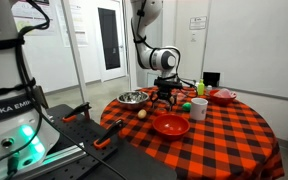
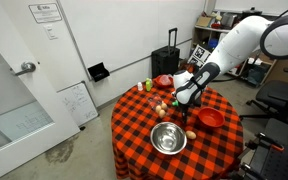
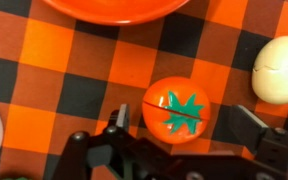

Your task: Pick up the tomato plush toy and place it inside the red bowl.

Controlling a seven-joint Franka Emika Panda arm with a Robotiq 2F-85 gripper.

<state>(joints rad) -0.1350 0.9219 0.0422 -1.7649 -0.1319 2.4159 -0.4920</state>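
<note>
My gripper should go down around the tomato plush toy (image 3: 174, 108) and close its fingers on the toy's sides, because there is space on both sides.
The tomato toy (image 3: 174, 108) is orange-red with a green star top and lies on the checkered cloth. In the wrist view it sits between my gripper's (image 3: 184, 122) two fingers, which are open on either side of it and do not touch it. The red bowl (image 1: 170, 124) is wide and glossy and stands near the table's front edge; it also shows in an exterior view (image 2: 210, 118). A curved red rim (image 3: 109, 8) fills the top of the wrist view. In both exterior views my gripper (image 1: 164, 97) (image 2: 181, 100) is low over the table's middle.
A steel bowl (image 1: 132, 98) (image 2: 168, 138), a smaller pinkish-red bowl (image 1: 222, 96), a white cup (image 1: 198, 108) and an egg-like toy (image 1: 141, 114) stand around. The light brown egg-like toy (image 3: 282, 70) lies close to the tomato toy. The table's edge is near the red bowl.
</note>
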